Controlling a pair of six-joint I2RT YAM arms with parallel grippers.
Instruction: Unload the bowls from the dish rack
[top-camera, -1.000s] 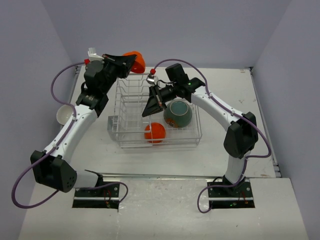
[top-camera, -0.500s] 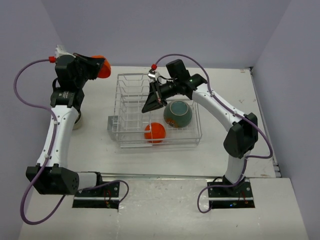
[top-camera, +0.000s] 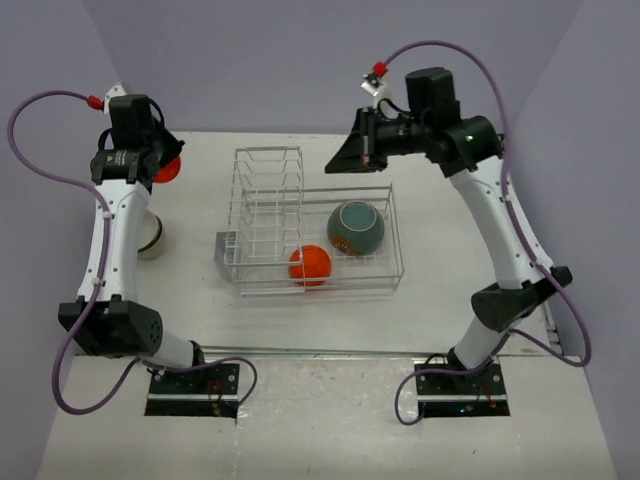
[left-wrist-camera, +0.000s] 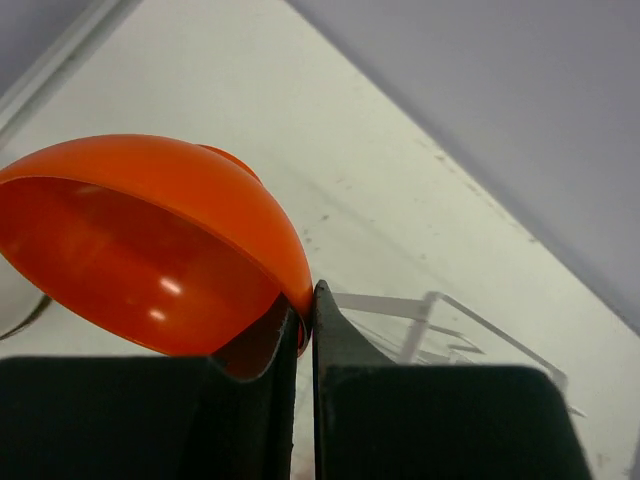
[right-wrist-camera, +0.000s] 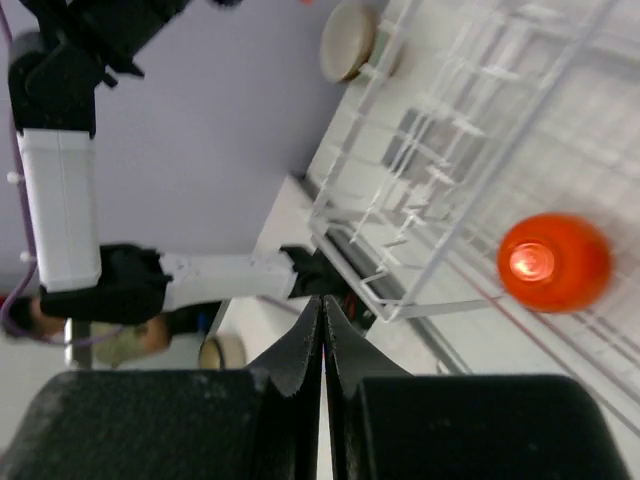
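Note:
Next, the left gripper moves back and down to release the orange bowl inside the cream bowl, which stands open there.
My left gripper is shut on the rim of a small orange bowl, held above the table's far left, away from the dish rack. In the left wrist view the jaws pinch that bowl's edge. Inside the rack lie another orange bowl and a larger teal bowl. My right gripper is shut and empty, raised over the rack's far edge. The right wrist view looks down past its tips at the rack and the orange bowl in it.
A cream bowl sits on the table left of the rack, partly hidden by my left arm; it also shows in the right wrist view. The rack's tall plate slots stand at its left end. Walls close the table on three sides.
My left arm has swung left with the orange bowl, from over the rack's back edge to the far left. My right arm has risen up and back from above the rack.

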